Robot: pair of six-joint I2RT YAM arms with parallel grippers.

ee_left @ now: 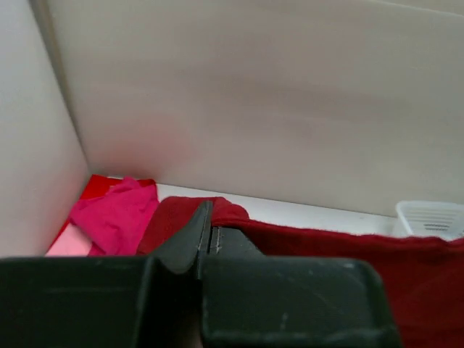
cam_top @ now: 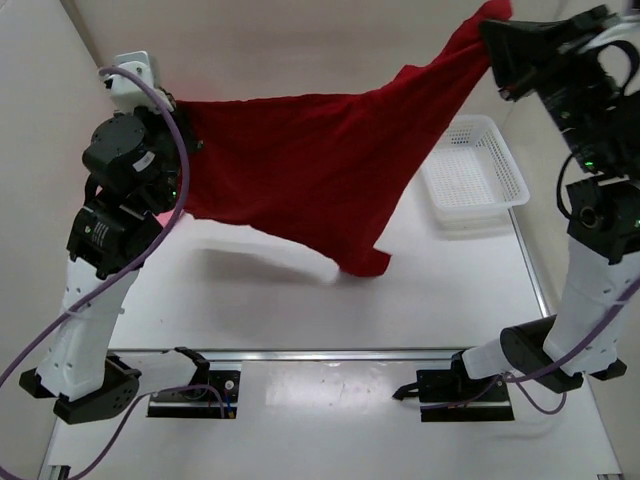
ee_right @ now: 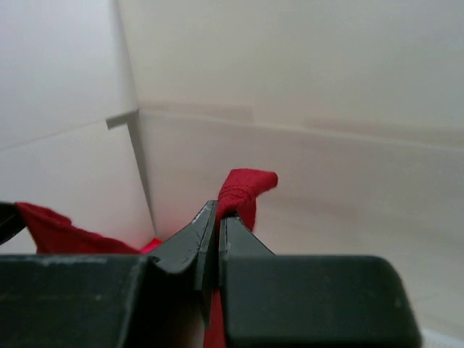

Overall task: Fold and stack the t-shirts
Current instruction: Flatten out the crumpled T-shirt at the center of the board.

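The crimson t-shirt (cam_top: 320, 165) hangs stretched above the table. Next, my left gripper needs to move down and outward toward the bare table beside the hot pink t-shirt and let go of the crimson t-shirt's edge.
The dark crimson t-shirt (cam_top: 320, 165) hangs stretched in the air between both arms, its lowest corner just above the table. My left gripper (cam_top: 184, 125) is shut on its left edge; in the left wrist view the jaws (ee_left: 206, 221) are pressed together on crimson cloth (ee_left: 326, 246). My right gripper (cam_top: 492, 40) holds the other end high at the far right. In the right wrist view that gripper (ee_right: 217, 214) pinches a bunched fold (ee_right: 246, 188). A hot pink t-shirt (ee_left: 116, 217) and a pale pink t-shirt (ee_left: 69, 245) lie crumpled in the far left corner.
A white mesh basket (cam_top: 478, 170) (ee_left: 435, 217) stands at the far right of the table. Pale walls close in the back and the left side. The arm bases and their cables sit along the near edge.
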